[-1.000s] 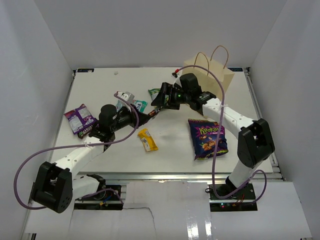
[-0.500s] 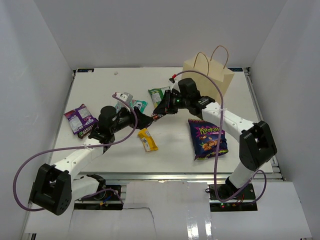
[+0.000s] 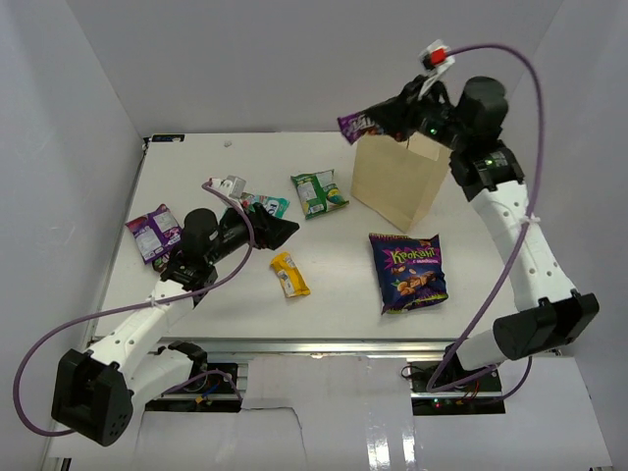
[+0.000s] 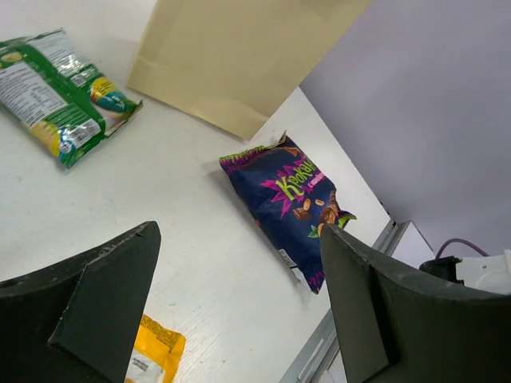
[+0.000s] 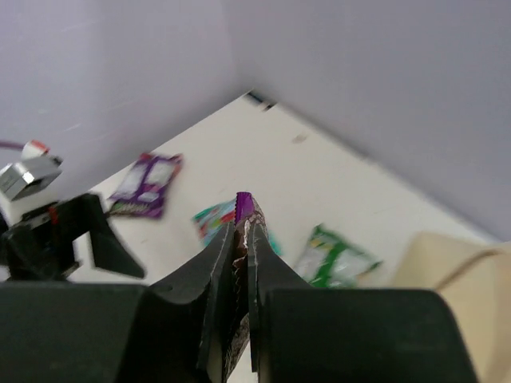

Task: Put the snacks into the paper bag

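Note:
The robot's right gripper next swings to the right in the top view, then goes down to let go of the bar into the bag's opening [image 3: 422, 144] [image 5: 453, 262], because that is still to the right of the bar and lower down.
My right gripper [image 3: 381, 118] is raised by the top edge of the upright paper bag [image 3: 396, 182] and is shut on a dark purple bar [image 3: 354, 123]. In the right wrist view the bar [image 5: 244, 206] sticks out between the closed fingers. My left gripper [image 3: 276, 232] stands open and empty low over the table; in its wrist view [image 4: 238, 239] nothing lies between the fingers. On the table lie a green pouch [image 3: 319, 191], a teal pouch [image 3: 265, 204], a yellow bar [image 3: 289, 273], a big purple bag [image 3: 409, 272] and a purple packet [image 3: 155, 234].
White walls close in the table on the left, back and right. The table's metal front edge [image 4: 351, 319] runs just past the big purple bag [image 4: 294, 203]. The paper bag [image 4: 239, 56] stands at the back right, with the green pouch [image 4: 56, 96] to its left.
The right gripper shut on the dark purple bar that the left gripper held, then rose with it to the top of the paper bag. The left gripper opened and rose a little.

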You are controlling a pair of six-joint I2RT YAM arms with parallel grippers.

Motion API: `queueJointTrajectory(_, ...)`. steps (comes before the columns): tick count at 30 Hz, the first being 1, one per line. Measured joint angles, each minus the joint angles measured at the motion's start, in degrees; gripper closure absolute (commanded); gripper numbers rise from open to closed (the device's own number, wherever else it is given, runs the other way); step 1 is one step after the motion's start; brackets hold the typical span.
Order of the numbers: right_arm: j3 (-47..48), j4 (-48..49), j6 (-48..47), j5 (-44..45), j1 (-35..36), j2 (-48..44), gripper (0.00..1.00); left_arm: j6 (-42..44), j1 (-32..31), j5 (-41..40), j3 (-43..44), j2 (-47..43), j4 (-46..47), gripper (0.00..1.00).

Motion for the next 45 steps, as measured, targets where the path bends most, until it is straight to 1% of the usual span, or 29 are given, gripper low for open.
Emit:
queueJointTrajectory(4,8.46,0.48,-6.82,3.82,-6.29,-2.36,0.92,-0.96,0.15,-3.02,1.25,0.68,-4.33,0.08)
queueJointTrajectory(7,11.69,1.27,-10.4,7.17,-9.77,-3.41,0.92,-1.25,0.52,-6.03,2.71,1.92,-7.93,0.07)
queueJointTrajectory(9,12.07,1.9,-12.35,9.46,-11.52,-3.63,0.92,-1.62,0.92,-8.24,3.65,2.54,-10.19,0.06)
queueJointTrajectory(14,8.98,2.27,-15.78,14.32,-13.99,-2.05,0.92,-4.04,3.45,-13.33,5.62,3.04,-16.81,0.06)
queueJointTrajectory(19,2.8,2.21,-18.51,16.9,-15.17,1.07,0.92,-8.04,9.68,-13.42,5.64,3.13,-20.63,0.06)
queueJointTrajectory(22,-1.46,2.1,-20.13,17.11,-15.28,1.97,0.92,-9.88,11.3,-12.52,5.33,3.3,-21.46,0.06)
queueJointTrajectory(24,-4.02,1.92,-21.29,17.07,-15.32,2.08,0.86,-10.67,11.32,-11.5,5.22,3.89,-21.73,0.06)
queueJointTrajectory(26,-5.79,1.84,-22.18,16.83,-15.32,2.12,0.76,-11.43,11.32,-10.38,5.2,5.01,-21.84,0.06)
queueJointTrajectory(27,-6.36,1.86,-22.71,16.59,-15.32,2.19,0.63,-11.76,11.3,-9.64,5.2,5.75,-21.94,0.06)
queueJointTrajectory(29,-6.88,1.9,-23.45,15.91,-15.32,2.34,0.49,-12.26,11.32,-8.39,5.2,7.3,-22.08,0.06)
queueJointTrajectory(30,-7.1,1.92,-24.06,15.5,-15.32,2.34,0.3,-12.46,11.32,-7.76,5.18,8.13,-22.1,0.06)
queueJointTrajectory(31,-7.13,1.79,-24.28,15.13,-15.34,2.34,0.19,-12.61,11.32,-6.99,5.16,8.94,-22.1,0.06)
queueJointTrajectory(33,-7.13,1.7,-25.0,14.29,-15.61,2.29,0.06,-12.92,11.32,-5.62,5.01,10.05,-22.14,0.07)
queueJointTrajectory(36,-7.43,1.18,-25.51,11.61,-17.09,1.31,0.02,-13.4,11.3,-3.72,4.76,11.56,-22.12,0.08)
queueJointTrajectory(39,-9.64,0.13,-25.97,6.27,-20.83,-2.23,0.02,-14.01,10.12,-3.1,4.66,13.77,-22.86,0.09)
queueJointTrajectory(42,-10.97,-3.61,-28.57,1.03,-24.04,-6.62,0.02,-14.56,5.42,-6.1,5.95,17.59,-27.08,0.09)
queueJointTrajectory(45,-12.52,-8.61,-32.89,-3.93,-24.26,-10.71,0.02,-15.5,-0.52,-11.34,10.05,24.33,-33.53,0.13)
